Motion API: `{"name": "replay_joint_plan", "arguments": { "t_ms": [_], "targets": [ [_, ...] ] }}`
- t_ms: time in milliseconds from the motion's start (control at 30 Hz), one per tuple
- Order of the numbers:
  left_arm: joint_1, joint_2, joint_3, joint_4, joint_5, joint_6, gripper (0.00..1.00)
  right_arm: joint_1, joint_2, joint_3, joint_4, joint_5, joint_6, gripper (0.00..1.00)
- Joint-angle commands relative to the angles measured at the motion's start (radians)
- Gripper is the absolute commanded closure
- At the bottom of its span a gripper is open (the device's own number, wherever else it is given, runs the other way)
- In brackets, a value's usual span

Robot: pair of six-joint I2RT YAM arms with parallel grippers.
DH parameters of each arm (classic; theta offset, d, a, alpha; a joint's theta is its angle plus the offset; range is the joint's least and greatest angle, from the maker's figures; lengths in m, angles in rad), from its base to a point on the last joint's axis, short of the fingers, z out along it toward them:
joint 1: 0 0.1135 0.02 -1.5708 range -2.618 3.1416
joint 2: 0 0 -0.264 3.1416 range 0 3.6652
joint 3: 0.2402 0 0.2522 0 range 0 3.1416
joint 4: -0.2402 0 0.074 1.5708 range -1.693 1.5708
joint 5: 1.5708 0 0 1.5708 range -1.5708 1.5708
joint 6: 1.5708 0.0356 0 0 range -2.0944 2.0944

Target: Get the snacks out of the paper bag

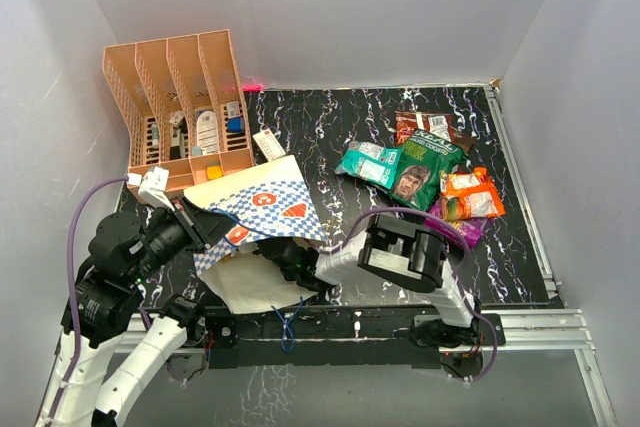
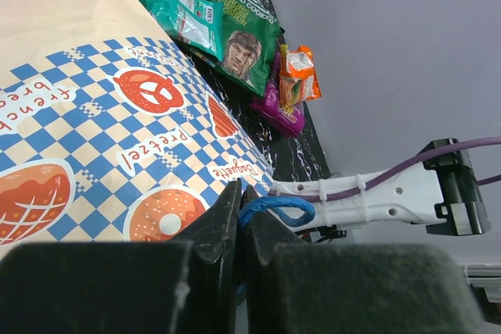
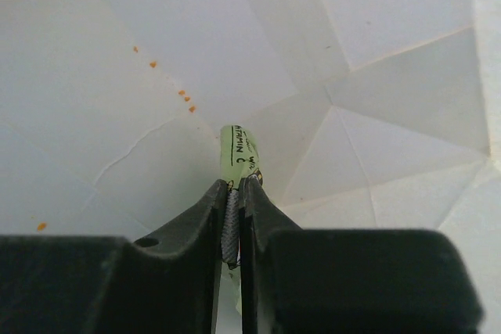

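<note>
My right gripper leaves the bag's opening next, rises, swings outward and goes down. It then lets go of its packet where the teal and green packets meet (image 1: 398, 159), since snacks lie gathered there.
The checked paper bag (image 1: 268, 205) lies on its side at the near left, its mouth facing the near edge. My left gripper (image 1: 212, 231) is shut on the bag's blue cord handle (image 2: 279, 209) at the bag's rim and shows in its own wrist view (image 2: 241, 193). My right gripper (image 1: 283, 257) reaches into the bag's mouth, fingertips hidden. In the right wrist view it (image 3: 237, 187) is shut on a light green packet (image 3: 239, 149) against the white inside. Outside lie a green packet (image 1: 418, 169), a teal one (image 1: 366, 161), a dark brown-red one (image 1: 424, 125), an orange one (image 1: 470, 193) and a purple one (image 1: 457, 229).
A salmon-pink file organiser (image 1: 178, 97) holding small office items stands at the far left, just behind the bag. White walls close in the black marbled table (image 1: 330, 122) on three sides. A metal rail (image 1: 540, 327) runs along the near edge.
</note>
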Motion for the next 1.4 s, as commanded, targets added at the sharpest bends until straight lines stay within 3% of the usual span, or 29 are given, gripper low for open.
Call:
{"name": "replay_joint_plan", "arguments": {
  "t_ms": [0, 167, 533, 833, 1033, 1200, 1367],
  "targets": [
    [-0.002, -0.007, 0.008, 0.009, 0.001, -0.005, 1.0, 0.028, -0.122, -0.029, 0.04, -0.008, 0.047, 0.93],
    [-0.002, -0.008, 0.006, 0.005, -0.006, -0.009, 1.0, 0.072, -0.22, -0.101, 0.026, -0.068, 0.104, 0.93],
    [-0.002, -0.008, -0.012, 0.012, -0.017, -0.02, 1.0, 0.22, -0.533, -0.365, -0.02, -0.418, 0.304, 0.93],
    [-0.002, -0.032, -0.044, 0.018, -0.028, -0.039, 1.0, 0.227, -0.911, -0.509, -0.089, -0.713, 0.514, 0.93],
    [-0.002, -0.035, -0.05, 0.008, -0.04, -0.033, 1.0, 0.227, -1.22, -0.524, -0.255, -0.915, 0.491, 0.93],
    [-0.002, -0.019, -0.05, 0.017, -0.038, -0.027, 1.0, 0.227, -1.351, -0.413, -0.33, -0.912, 0.46, 0.93],
    [-0.002, -0.011, -0.056, 0.033, -0.03, -0.033, 1.0, 0.227, -1.324, -0.327, -0.231, -0.547, 0.318, 0.93]
  ]
}}
